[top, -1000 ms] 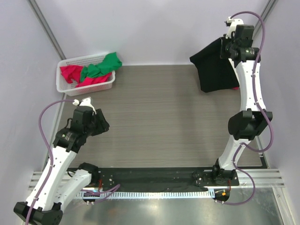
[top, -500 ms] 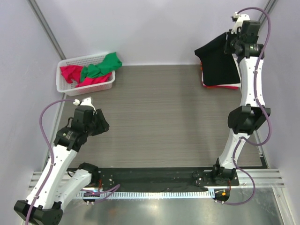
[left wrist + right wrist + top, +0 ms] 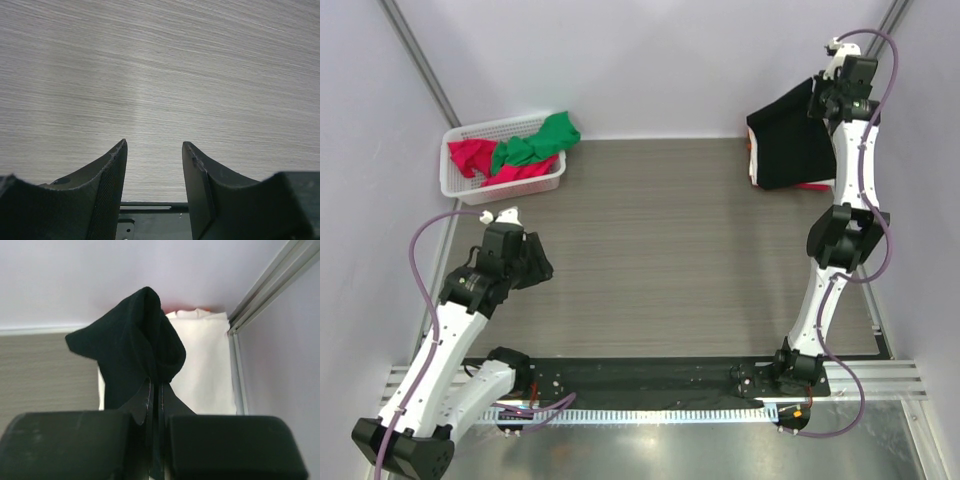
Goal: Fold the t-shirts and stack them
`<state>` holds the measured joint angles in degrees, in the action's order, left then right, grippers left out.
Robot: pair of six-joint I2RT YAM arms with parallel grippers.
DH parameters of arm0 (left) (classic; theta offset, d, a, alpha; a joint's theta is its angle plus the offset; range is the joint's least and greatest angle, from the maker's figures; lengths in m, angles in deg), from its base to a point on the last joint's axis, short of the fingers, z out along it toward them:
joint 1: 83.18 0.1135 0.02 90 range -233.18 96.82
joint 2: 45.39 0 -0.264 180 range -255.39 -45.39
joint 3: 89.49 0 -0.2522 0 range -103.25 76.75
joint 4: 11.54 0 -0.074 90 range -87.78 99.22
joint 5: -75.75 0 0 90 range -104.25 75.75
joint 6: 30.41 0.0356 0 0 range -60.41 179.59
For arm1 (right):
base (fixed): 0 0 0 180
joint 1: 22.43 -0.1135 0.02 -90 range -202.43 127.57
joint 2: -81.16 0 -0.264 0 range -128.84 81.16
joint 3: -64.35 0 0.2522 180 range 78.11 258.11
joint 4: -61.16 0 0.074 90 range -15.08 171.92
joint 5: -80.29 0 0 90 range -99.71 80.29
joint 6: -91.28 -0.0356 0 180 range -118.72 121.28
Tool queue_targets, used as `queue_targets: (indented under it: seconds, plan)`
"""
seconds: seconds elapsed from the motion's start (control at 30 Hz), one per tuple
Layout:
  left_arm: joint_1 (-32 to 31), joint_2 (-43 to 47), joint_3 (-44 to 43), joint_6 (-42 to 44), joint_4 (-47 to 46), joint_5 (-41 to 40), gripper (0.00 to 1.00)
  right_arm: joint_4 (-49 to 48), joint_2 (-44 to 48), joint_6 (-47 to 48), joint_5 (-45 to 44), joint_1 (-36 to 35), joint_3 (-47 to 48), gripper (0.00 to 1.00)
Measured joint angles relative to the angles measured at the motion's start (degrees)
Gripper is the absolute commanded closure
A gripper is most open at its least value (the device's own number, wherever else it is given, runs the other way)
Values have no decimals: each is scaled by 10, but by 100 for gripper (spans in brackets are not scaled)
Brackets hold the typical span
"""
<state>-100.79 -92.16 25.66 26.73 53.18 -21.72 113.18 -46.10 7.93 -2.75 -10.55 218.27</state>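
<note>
The black t-shirt's lifted end still hangs clear, so the robot's right gripper should lower it onto the uncovered white shirt (image 3: 204,365) below and let it go.
My right gripper (image 3: 817,100) is raised at the far right corner, shut on the black t-shirt (image 3: 788,145), which hangs folded from it over a stack with a white shirt (image 3: 200,365) and a red edge (image 3: 810,187) showing beneath. In the right wrist view the black t-shirt (image 3: 135,350) bunches above my closed fingers (image 3: 145,400). Red shirts (image 3: 468,156) and a green shirt (image 3: 535,143) lie crumpled in the white basket (image 3: 455,186) at the far left. My left gripper (image 3: 154,150) is open and empty, raised high over bare table at the near left; it also shows in the top view (image 3: 542,266).
The grey wood-grain table (image 3: 650,240) spans the middle. Pale walls close the back and sides, with a metal frame post (image 3: 265,285) at the far right corner. A black base rail (image 3: 650,380) runs along the near edge.
My right gripper has carried the black t-shirt further back and right, so it now hangs over the stack in the corner. The left arm has barely moved.
</note>
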Motion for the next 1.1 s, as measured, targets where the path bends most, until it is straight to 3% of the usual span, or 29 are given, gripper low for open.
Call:
queue_targets:
  seconds: [0.53,0.6,0.67,0.7,0.73,0.83,1.1]
  plan:
    - [0,-4,0,-11,3,-18,51,-228,-202,-37,-103,37,24,99]
    - [0,-4,0,-12,3,-20,51,-249,-222,-44,-121,38,24,95]
    - [0,-4,0,-12,3,-20,50,-268,-242,-60,-141,38,24,78]
    - [0,-3,0,-12,3,-20,50,-274,-248,-67,-148,38,24,62]
    - [0,-2,0,-12,3,-21,50,-280,-254,-78,-156,38,24,25]
    - [0,5,0,-12,3,-22,50,-289,-254,-99,-178,37,19,1]
    - [0,36,0,-12,3,-26,49,-314,-169,-134,-201,37,-51,0]
